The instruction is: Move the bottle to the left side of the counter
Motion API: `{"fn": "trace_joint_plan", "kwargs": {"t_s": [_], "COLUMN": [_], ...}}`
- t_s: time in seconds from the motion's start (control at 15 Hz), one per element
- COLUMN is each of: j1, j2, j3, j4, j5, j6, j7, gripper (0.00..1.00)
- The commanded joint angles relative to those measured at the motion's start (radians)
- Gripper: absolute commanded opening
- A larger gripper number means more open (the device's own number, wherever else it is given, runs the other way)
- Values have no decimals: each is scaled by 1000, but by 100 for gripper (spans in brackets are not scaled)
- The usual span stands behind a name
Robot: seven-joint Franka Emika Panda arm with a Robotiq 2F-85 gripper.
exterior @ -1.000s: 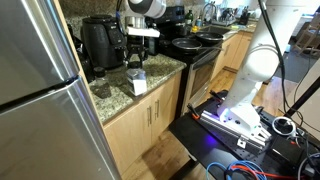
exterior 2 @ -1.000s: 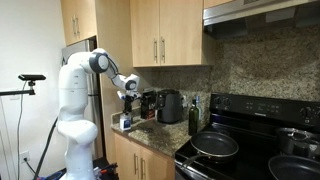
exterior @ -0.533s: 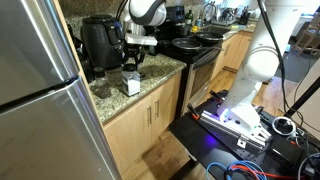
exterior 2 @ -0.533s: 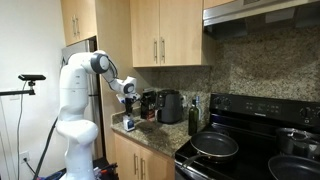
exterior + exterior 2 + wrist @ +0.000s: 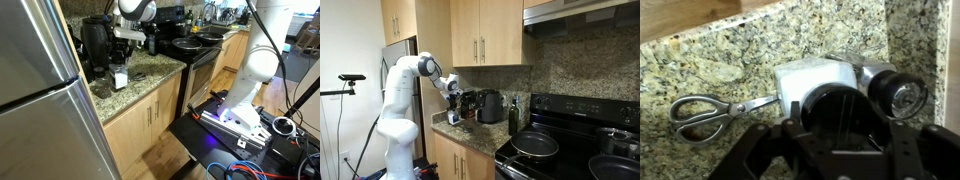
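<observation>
My gripper will move down to set the bottle on the speckled granite below and let go of it, because the bottle is already over the fridge end of the counter.
The bottle (image 5: 120, 79) has a white body and a dark top. It is just over the speckled granite counter (image 5: 152, 74), in front of the black air fryer. My gripper (image 5: 121, 67) is above it and shut on its dark top. Both also show in an exterior view, the bottle (image 5: 453, 118) under the gripper (image 5: 453, 108). In the wrist view the bottle (image 5: 805, 78) sits between my fingers (image 5: 840, 128), over the counter (image 5: 720, 55). Whether its base touches the counter is not clear.
A black air fryer (image 5: 97, 42) stands right behind the bottle. Scissors (image 5: 700, 115) lie on the counter beside it, and a round metal-rimmed object (image 5: 905, 97) is on its other side. A steel fridge (image 5: 40, 100) bounds one counter end, a black stove with pans (image 5: 195, 45) the other.
My gripper has carried the bottle along the counter toward the fridge end and farther back, closer to the air fryer.
</observation>
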Motion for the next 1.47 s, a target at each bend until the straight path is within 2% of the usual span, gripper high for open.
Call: {"fn": "trace_joint_plan", "kwargs": {"t_s": [0.0, 0.07, 0.13, 0.47, 0.93, 1.0, 1.2, 1.33, 1.4], "j1": [11, 12, 13, 61, 122, 128, 143, 153, 135], "j2": [14, 21, 24, 103, 85, 78, 46, 0, 47], "j3": [-12, -12, -12, -23, -24, -28, -33, -26, -49], "j4": [22, 29, 30, 25, 28, 24, 14, 2, 39], "j5": [1, 1, 1, -90, -161, -177, -227, -262, -305], "j6": [-7, -9, -9, 32, 1, 3, 8, -3, 17], "j7": [-1, -2, -2, 49, 182, 215, 321, 386, 387], "gripper": [64, 64, 39, 39, 39, 89, 99, 100, 100]}}
